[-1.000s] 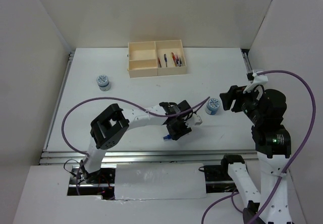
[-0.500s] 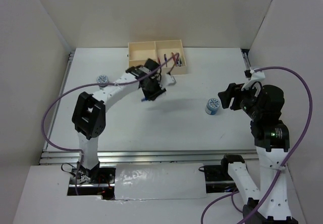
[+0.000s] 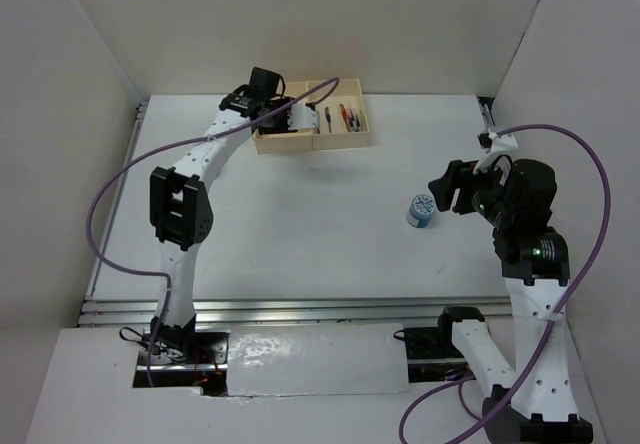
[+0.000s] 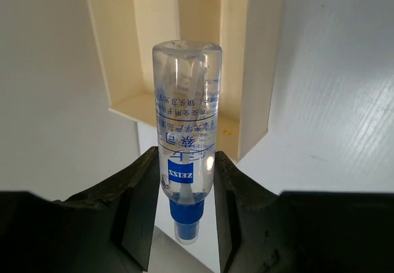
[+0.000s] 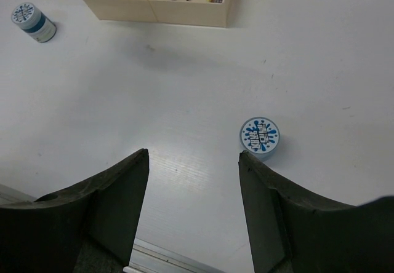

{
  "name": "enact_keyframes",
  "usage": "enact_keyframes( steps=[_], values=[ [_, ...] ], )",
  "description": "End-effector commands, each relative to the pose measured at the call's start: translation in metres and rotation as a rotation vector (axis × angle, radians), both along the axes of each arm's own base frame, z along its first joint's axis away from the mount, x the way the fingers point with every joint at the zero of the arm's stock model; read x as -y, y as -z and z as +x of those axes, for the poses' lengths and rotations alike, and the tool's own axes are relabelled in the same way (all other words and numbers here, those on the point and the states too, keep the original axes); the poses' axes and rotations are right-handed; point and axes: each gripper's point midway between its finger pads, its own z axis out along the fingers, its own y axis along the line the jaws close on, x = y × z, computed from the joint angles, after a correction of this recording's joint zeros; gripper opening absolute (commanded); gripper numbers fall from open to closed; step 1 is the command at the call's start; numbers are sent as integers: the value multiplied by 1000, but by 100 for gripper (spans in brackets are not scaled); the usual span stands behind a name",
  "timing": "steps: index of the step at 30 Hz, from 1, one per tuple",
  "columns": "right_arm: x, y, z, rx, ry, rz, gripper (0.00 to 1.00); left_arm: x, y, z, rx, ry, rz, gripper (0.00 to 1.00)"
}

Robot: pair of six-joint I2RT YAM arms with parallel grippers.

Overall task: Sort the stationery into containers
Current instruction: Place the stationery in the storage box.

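The short clear tube already hangs lengthwise above the near small section of the cream-yellow box, so the robot's left gripper should next go down toward that section to let go of the tube.
My left gripper is shut on the short clear tube with a blue end, the blue end toward my wrist. In the top view it hangs over the left small sections of the cream-yellow box. The box's two small sections show behind the tube. Several red and blue pens lie in the large right section. My right gripper is open and empty above the table, just right of a round blue-and-white cylinder, which also shows in the top view.
The second blue-and-white cylinder stands on the table left of the box; my left arm hides it in the top view. White walls enclose the table on three sides. A metal rail runs along the near edge.
My left arm has swung from the table's near middle to the far box, carrying the clear tube. My right gripper has hardly moved.
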Motion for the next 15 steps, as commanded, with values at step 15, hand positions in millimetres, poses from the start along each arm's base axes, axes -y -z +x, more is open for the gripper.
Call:
enact_keyframes(
  steps=[15],
  values=[
    [4, 11, 9, -14, -1, -28, 67, 0, 47, 57, 68, 2, -40, 15]
  ],
)
